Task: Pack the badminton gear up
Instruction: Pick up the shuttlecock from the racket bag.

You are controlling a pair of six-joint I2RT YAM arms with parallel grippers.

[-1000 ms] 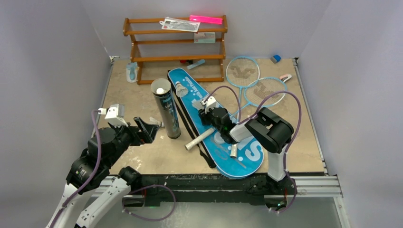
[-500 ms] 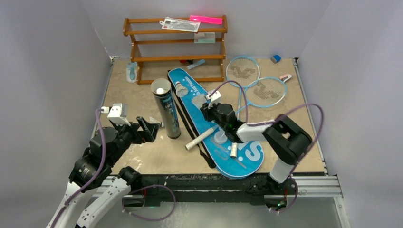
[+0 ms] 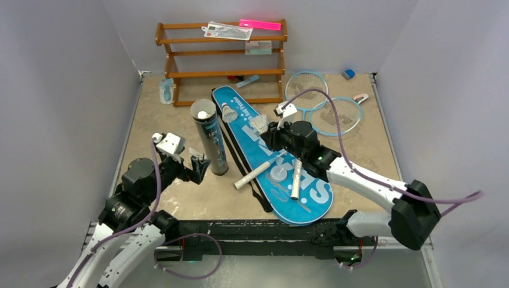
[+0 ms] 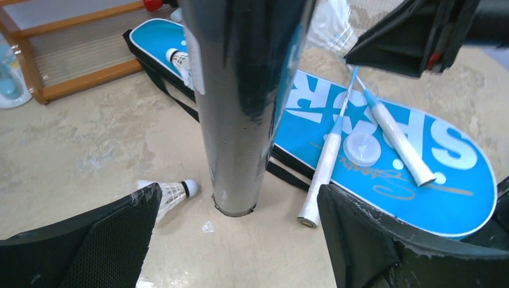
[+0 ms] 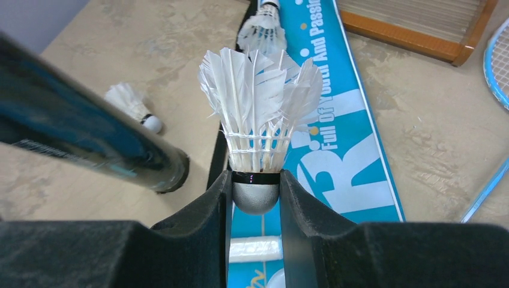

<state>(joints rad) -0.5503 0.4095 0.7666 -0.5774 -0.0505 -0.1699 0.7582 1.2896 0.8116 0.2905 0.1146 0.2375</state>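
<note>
I will bring my left gripper outward onto the black tube's middle (image 3: 212, 141) (image 4: 241, 99) with a finger open on either side, because the tube stands upright ahead of the gap between them.
The black tube (image 3: 209, 137) stands upright with a shuttlecock in its open top. The blue "SPORT" bag (image 3: 309, 198) lies flat beside it, with a shuttlecock (image 3: 228, 112) near its far end. Both rackets (image 3: 307, 90) lie to its right, their white handles (image 3: 252, 176) across the bag. My right gripper (image 3: 265, 128) is shut on a white feather shuttlecock (image 5: 258, 102) by its cork, above the bag (image 5: 342, 132). My left gripper (image 4: 237, 240) is open and raised in front of the tube. Another shuttlecock (image 4: 171, 193) lies on the table below its left finger.
The brown wooden rack (image 3: 222, 60) stands at the back with papers on it. A round white lid (image 3: 278, 174) lies on the bag. A pale blue item (image 3: 166, 91) lies left of the rack. Small blue (image 3: 348, 74) and pink (image 3: 361, 97) bits lie at the back right.
My right arm has stretched out and its gripper has lifted a shuttlecock off the bag, moving a little back and right. My left gripper has moved right, closer to the tube's base.
</note>
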